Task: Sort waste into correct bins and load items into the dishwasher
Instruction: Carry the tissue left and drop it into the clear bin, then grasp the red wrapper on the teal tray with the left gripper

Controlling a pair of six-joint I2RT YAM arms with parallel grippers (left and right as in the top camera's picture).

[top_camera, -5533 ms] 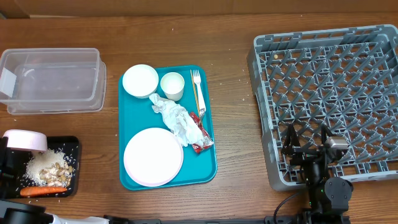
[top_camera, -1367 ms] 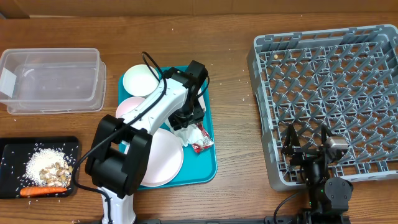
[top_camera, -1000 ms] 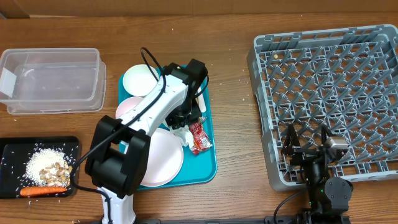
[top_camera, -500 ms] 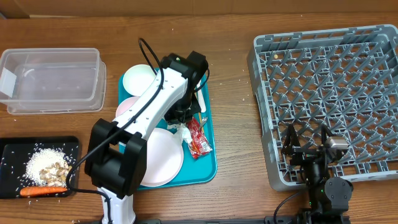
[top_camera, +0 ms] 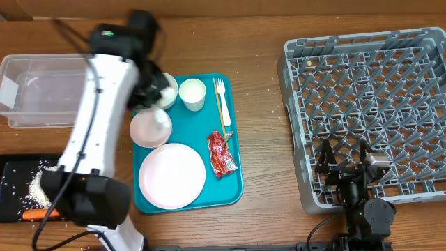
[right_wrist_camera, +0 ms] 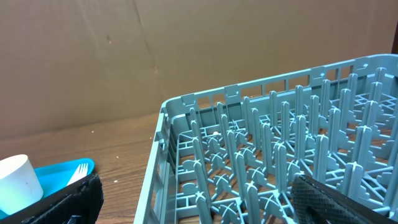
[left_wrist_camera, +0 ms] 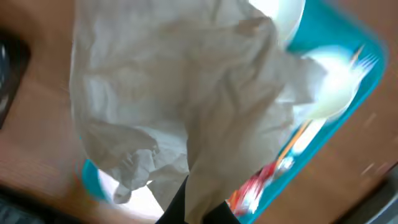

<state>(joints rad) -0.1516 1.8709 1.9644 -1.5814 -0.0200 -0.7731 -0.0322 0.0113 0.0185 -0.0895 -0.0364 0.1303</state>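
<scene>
The clear box (top_camera: 56, 90) is empty, so I should move my left gripper to the left in the overhead view, over the box's open middle, and let go of the napkin.
My left gripper (top_camera: 144, 90) is shut on a crumpled white napkin (left_wrist_camera: 180, 93), held above the teal tray's left edge, next to the clear box (top_camera: 56, 90). Its jaws (left_wrist_camera: 194, 208) pinch the napkin's lower fold. On the teal tray (top_camera: 233, 185) lie the red wrapper (top_camera: 221, 155), the large plate (top_camera: 172, 176), a small pink bowl (top_camera: 150, 127), a white bowl (top_camera: 166, 89) partly under the arm, the white cup (top_camera: 193, 94) and the fork (top_camera: 221, 104). The black tray (top_camera: 14, 174) holds rice (top_camera: 31, 194) and a carrot piece (top_camera: 31, 215). My right gripper (top_camera: 345, 171) is open and empty at the front edge of the grey rack (top_camera: 369, 90).
The left arm (top_camera: 97, 139) stretches over the table's left side and hides part of the black tray. The right wrist view shows the rack's pegs (right_wrist_camera: 261, 155), the cup (right_wrist_camera: 18, 177) and the teal tray's corner (right_wrist_camera: 59, 171). Bare wood lies between tray and rack.
The left gripper lifted the napkins off the teal tray and swung left toward the clear box. The red wrapper stayed on the tray. The right arm has not moved.
</scene>
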